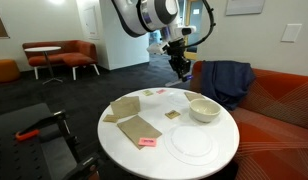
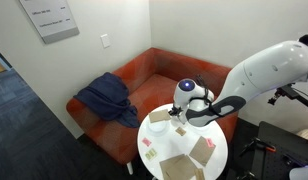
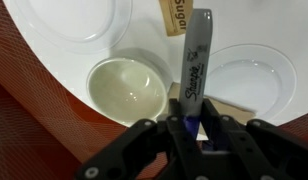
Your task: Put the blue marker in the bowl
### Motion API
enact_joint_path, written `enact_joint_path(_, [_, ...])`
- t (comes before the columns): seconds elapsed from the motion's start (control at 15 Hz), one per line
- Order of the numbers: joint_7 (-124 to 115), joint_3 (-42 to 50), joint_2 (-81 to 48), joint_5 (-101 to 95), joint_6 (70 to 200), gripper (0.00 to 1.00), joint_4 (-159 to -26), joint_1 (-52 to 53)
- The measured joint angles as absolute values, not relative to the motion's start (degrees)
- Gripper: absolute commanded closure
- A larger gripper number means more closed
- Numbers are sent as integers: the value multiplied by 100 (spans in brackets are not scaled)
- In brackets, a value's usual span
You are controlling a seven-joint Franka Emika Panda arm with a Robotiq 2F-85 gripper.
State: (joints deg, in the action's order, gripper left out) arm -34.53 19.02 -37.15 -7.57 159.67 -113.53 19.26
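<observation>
The empty bowl (image 3: 127, 89) lies to the left of the marker (image 3: 195, 60) in the wrist view. My gripper will carry the marker there next and release it.
In the wrist view my gripper (image 3: 192, 122) is shut on the blue marker (image 3: 195, 60), a Sharpie with a grey barrel and blue end that sticks out ahead of the fingers. The cream-white bowl (image 3: 126, 88) lies empty just left of the marker, below me. In an exterior view my gripper (image 1: 181, 66) hangs above the far side of the round white table (image 1: 114, 142), a little behind and left of the bowl (image 1: 204, 109). In the other exterior view the gripper (image 2: 181, 113) partly hides the bowl (image 2: 160, 118).
A flat white plate (image 1: 192, 143) lies near the table's front, also in the wrist view (image 3: 252, 85). Brown napkins (image 1: 126, 108), a sugar packet (image 3: 176, 15) and pink sweetener packets (image 1: 147, 142) lie on the table. An orange sofa with a blue jacket (image 1: 226, 80) stands behind.
</observation>
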Motion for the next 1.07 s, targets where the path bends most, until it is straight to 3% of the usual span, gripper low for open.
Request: enact_joint_path(1.07, [-5799, 3994, -4432, -881, 16557, 94, -11468, 3053])
